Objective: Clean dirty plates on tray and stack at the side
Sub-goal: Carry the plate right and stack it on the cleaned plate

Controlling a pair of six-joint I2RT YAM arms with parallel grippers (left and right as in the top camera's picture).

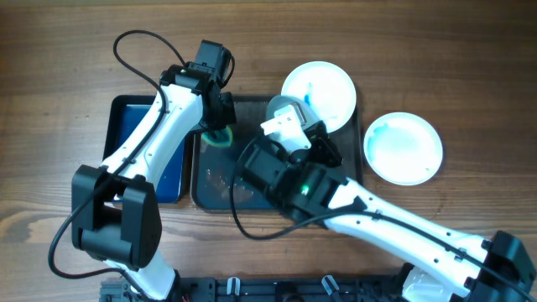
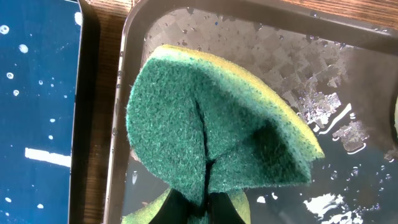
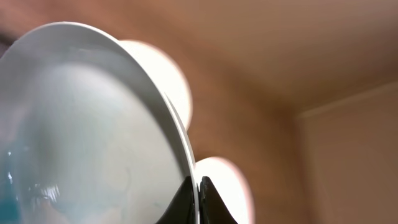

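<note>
I should next move my right gripper across to its right in the overhead view, lower it onto the second white plate (image 1: 403,148) (image 3: 227,178) and let go, since that plate is uncovered.
My left gripper (image 1: 220,127) is shut on a folded green and yellow sponge (image 1: 218,138) over the top left corner of the dark wet tray (image 1: 220,180). In the left wrist view the sponge (image 2: 205,118) fills the middle, pinched between the fingers (image 2: 208,202) above the tray floor (image 2: 298,56). My right gripper (image 1: 302,113) is shut on the rim of a white plate (image 1: 323,88), held tilted above the tray's top right corner. In the right wrist view the fingers (image 3: 198,190) clamp the plate's edge (image 3: 93,124). Wet bluish streaks show on the plate.
A second white plate (image 1: 403,148) with bluish wet marks lies on the wooden table to the right of the tray. A blue tray (image 1: 134,134) lies to the left of the dark tray; it also shows in the left wrist view (image 2: 37,93). Water drops and residue cover the dark tray's floor.
</note>
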